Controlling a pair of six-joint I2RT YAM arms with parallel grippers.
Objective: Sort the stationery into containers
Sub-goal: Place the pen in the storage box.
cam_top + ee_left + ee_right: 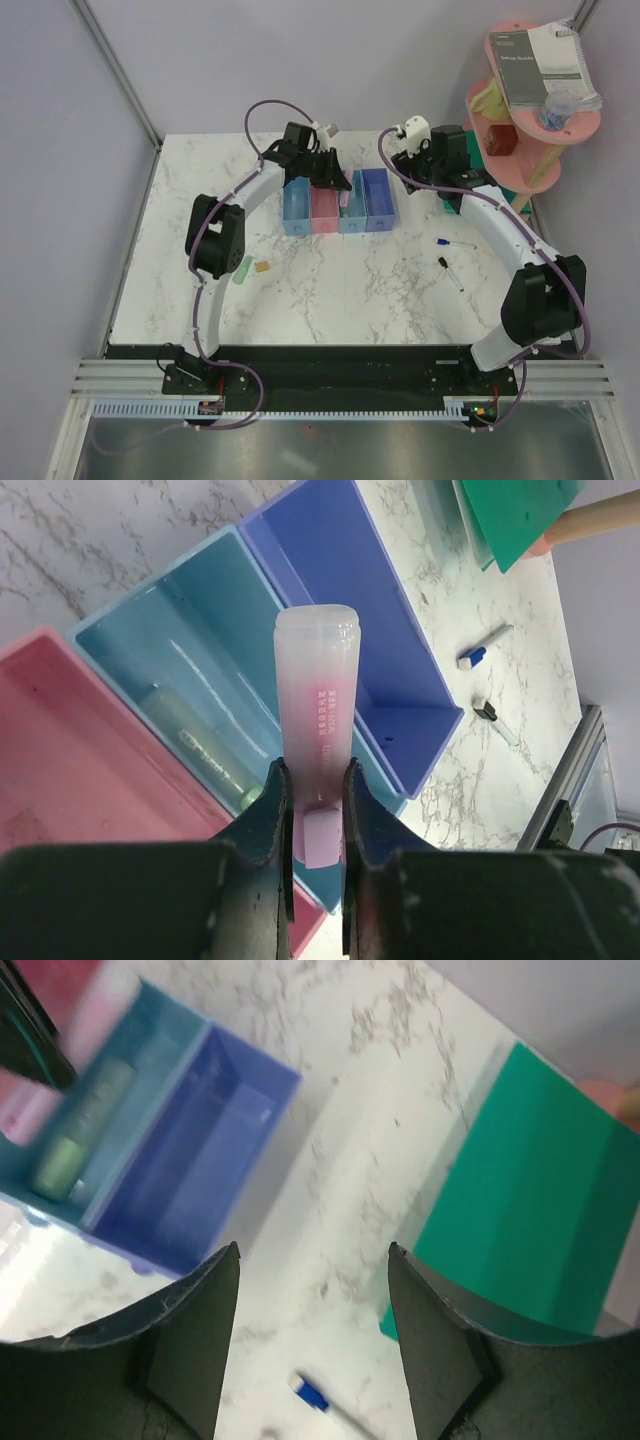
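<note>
My right gripper should next move down and back toward my base onto the pen's blue cap [443, 241] [312, 1395], because the cap lies below it and nearer my base, clear on the bare tabletop.
The four joined bins stand at the table's far middle: light blue [297, 208], pink [324, 210], light blue [351, 212], dark blue [378, 198]. My left gripper [312, 780] is shut on a pink marker [318, 700] and holds it above the second light blue bin [170, 650], beside the dark blue bin [350, 610]. A green marker [200, 745] lies in that light blue bin. My right gripper [313, 1250] is open and empty over bare table, right of the dark blue bin [190, 1160]. Another green marker [243, 268] and a tan block [263, 267] lie at the left. Two pens [455, 243] [449, 272] lie at the right.
A green mat [520, 1210] lies right of the right gripper. A pink tiered shelf [530, 130] with a spiral booklet [548, 65] on top stands at the back right. A blue-capped pen [312, 1396] lies just below the right gripper's jaws.
</note>
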